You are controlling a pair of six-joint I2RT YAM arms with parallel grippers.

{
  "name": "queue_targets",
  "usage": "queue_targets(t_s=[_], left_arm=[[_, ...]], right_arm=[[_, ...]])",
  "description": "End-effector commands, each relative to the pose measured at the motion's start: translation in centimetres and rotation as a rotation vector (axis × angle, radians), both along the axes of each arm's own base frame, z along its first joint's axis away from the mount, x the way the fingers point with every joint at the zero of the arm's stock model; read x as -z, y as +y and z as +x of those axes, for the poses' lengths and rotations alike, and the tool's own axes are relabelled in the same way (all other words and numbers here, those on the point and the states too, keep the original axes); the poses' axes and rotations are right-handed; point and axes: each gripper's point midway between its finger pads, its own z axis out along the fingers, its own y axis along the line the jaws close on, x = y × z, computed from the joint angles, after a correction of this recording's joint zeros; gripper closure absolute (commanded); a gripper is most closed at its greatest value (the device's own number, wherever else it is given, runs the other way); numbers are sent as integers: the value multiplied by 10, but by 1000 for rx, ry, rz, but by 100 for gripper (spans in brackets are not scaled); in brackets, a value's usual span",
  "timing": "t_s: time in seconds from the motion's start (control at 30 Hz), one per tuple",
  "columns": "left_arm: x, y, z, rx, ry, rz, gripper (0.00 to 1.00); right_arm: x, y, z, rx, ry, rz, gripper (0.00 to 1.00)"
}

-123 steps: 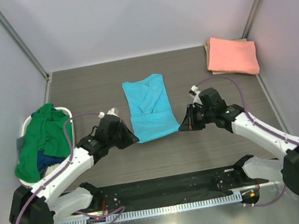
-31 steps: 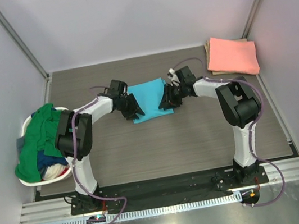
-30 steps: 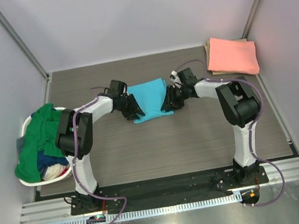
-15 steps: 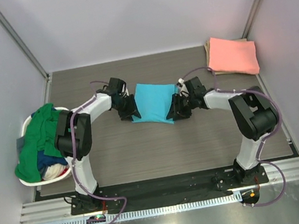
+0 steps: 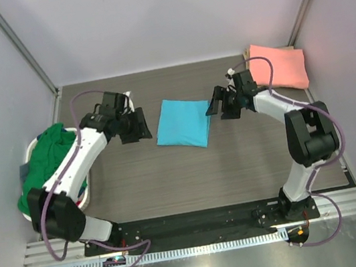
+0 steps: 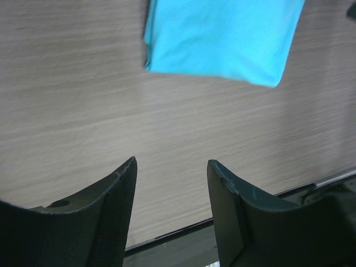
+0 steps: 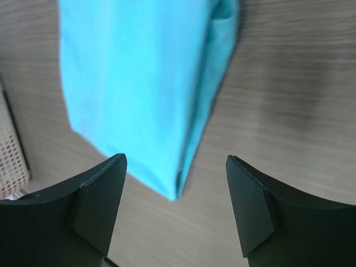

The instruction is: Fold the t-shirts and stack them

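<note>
My right gripper lowers outward onto the t-shirt's edge near its far corner (image 5: pixel 205 105) (image 7: pixel 203 47) next, since that edge lies below it and to its left in the top view.
A sky-blue t-shirt (image 5: pixel 184 123) lies folded into a small rectangle in the middle of the table, also seen in the left wrist view (image 6: pixel 222 36) and the right wrist view (image 7: pixel 139 89). My left gripper (image 5: pixel 142 127) hangs open just left of it, nothing between its fingers (image 6: pixel 105 211). My right gripper (image 5: pixel 217 107) stands open just right of it, empty as well. A salmon-pink folded t-shirt (image 5: pixel 277 65) rests at the back right corner. A green t-shirt (image 5: pixel 46 166) is heaped over a navy one (image 5: pixel 57 190) in the basket.
The white plastic basket (image 5: pixel 32 146) sits at the left edge of the table. Grey walls enclose the table on three sides. The black base rail (image 5: pixel 193 226) runs along the near edge.
Both grippers let go of the blue t-shirt, opened, and drew back sideways from it. The shirt now lies flat, folded, slightly nearer and tilted.
</note>
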Motion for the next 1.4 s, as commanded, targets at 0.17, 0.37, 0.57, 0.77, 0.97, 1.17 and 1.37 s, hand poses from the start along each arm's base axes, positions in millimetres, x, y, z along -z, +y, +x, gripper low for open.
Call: queue_targets(t_s=[0.17, 0.37, 0.57, 0.77, 0.97, 1.17, 1.37], left_arm=[[11, 65, -77, -65, -10, 170, 45], [-11, 82, -96, -125, -114, 160, 42], [-28, 89, -91, -160, -241, 150, 40], [-33, 95, -91, -203, -319, 127, 34], [-40, 96, -93, -207, -363, 107, 32], [-44, 94, -96, -200, -391, 84, 32], [-44, 92, -96, -189, -390, 76, 32]], right_arm=[[36, -10, 56, 47, 22, -23, 22], [76, 5, 73, 54, 70, 39, 23], [101, 37, 73, 5, 117, 132, 31], [92, 47, 71, -27, 98, 202, 73], [73, 41, 71, -125, 52, 188, 99], [28, -17, 80, -112, -37, -1, 99], [-33, -64, 91, -68, -156, -150, 99]])
